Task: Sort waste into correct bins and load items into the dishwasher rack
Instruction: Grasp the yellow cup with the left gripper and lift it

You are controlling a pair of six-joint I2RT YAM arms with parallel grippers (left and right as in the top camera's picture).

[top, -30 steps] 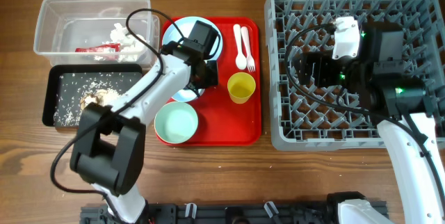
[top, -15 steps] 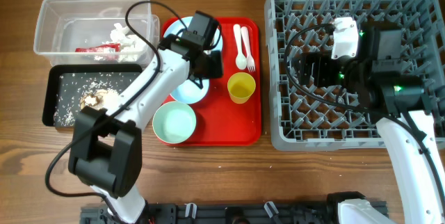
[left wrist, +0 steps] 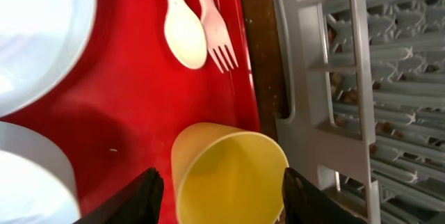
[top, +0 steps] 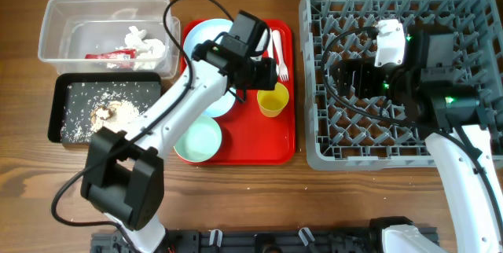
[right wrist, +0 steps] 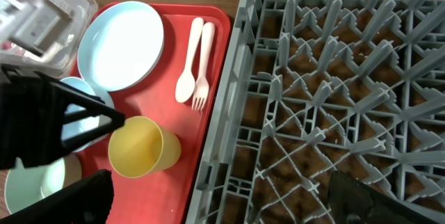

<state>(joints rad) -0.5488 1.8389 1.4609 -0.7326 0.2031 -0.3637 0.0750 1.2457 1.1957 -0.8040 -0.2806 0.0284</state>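
I will lower my left gripper almost straight down next, over the yellow cup's rim on the side (top: 259,97) (left wrist: 183,177) facing the pale blue bowl.
A small yellow cup (top: 273,99) stands upright on the red serving tray (top: 251,139). My left gripper (top: 267,78) hangs over it, open; in the left wrist view its fingers (left wrist: 147,197) stand either side of the cup (left wrist: 229,175) without touching it. A white spoon (left wrist: 184,33) and fork (left wrist: 212,26) lie beyond the cup. The pale blue plate (top: 206,34), pale blue bowl (top: 218,102) and mint green bowl (top: 198,139) sit on the tray's left half. My right gripper (top: 343,76) is open and empty over the left part of the grey dishwasher rack (top: 471,17).
At the far left, a clear tub (top: 55,25) holds a red wrapper (top: 102,54) and white tissue (top: 141,41). The black tray (top: 63,88) in front of it holds rice-like scraps (top: 106,111). Bare wooden table lies along the front edge.
My left gripper has swung right from the pale blue bowl to above the yellow cup, and its jaws have gone from shut to open. The right arm has stayed still.
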